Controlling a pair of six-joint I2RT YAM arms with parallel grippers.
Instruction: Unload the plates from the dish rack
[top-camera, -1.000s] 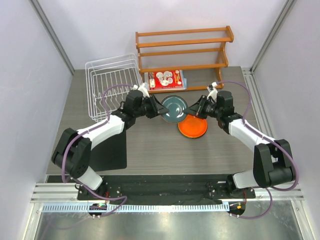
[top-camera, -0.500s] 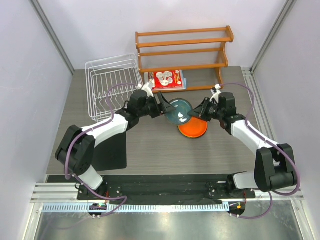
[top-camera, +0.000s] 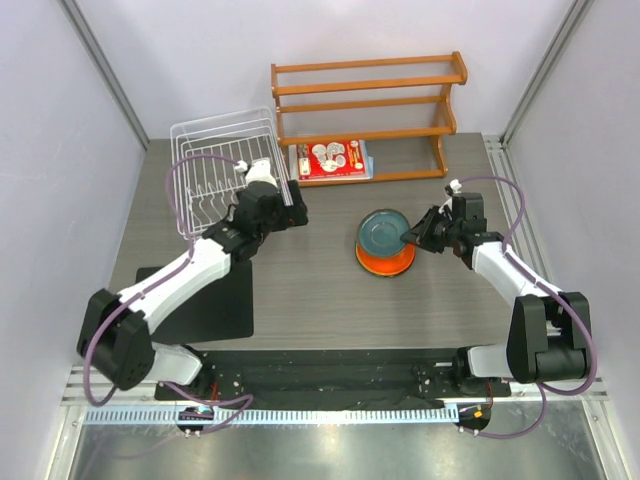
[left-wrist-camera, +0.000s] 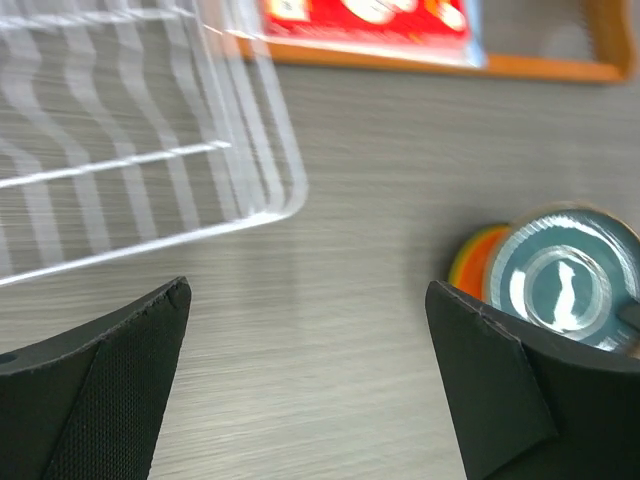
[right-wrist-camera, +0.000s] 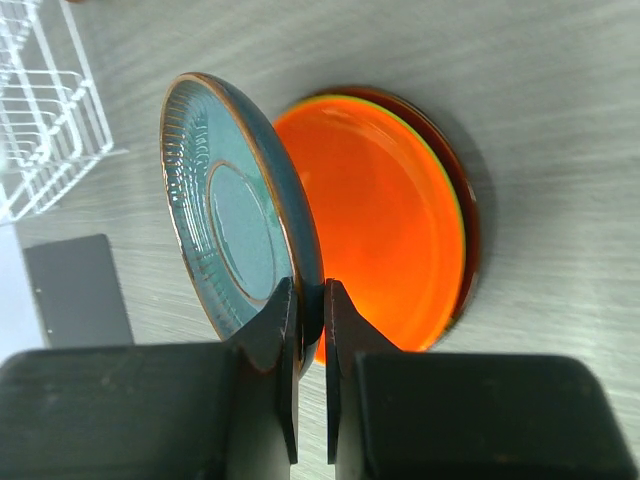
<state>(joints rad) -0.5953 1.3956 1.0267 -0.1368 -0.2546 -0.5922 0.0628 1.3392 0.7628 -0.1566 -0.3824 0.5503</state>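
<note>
The right gripper next lowers the tilted teal plate onto the bare top of the orange plate atop the stack (top-camera: 388, 264) (right-wrist-camera: 385, 220) below it and releases the teal plate's rim.
My right gripper (top-camera: 413, 238) (right-wrist-camera: 310, 290) is shut on the rim of the dark teal plate (top-camera: 383, 231) (right-wrist-camera: 235, 230). It holds the plate tilted just above the orange plate (top-camera: 388, 262) (right-wrist-camera: 390, 220). The orange plate lies on the table on top of a stack, and the dark red rim (right-wrist-camera: 472, 256) of a lower plate shows under it. My left gripper (top-camera: 291, 207) (left-wrist-camera: 308, 290) is open and holds nothing, over bare table by the near right corner of the white wire dish rack (top-camera: 225, 165) (left-wrist-camera: 150, 150). No plate shows in the rack. The left wrist view has the teal plate (left-wrist-camera: 560, 280) at its right edge.
An orange-brown wooden shelf (top-camera: 365, 100) stands at the back, with a red-and-white packet (top-camera: 333, 160) (left-wrist-camera: 370, 15) lying inside it, behind its low front rail. A black mat (top-camera: 205, 305) lies near the left arm. Grey walls close in both sides.
My left gripper opened, let go of the teal plate and drew back left toward the rack. The right gripper, still shut on the plate, carried it right, over the orange plate.
</note>
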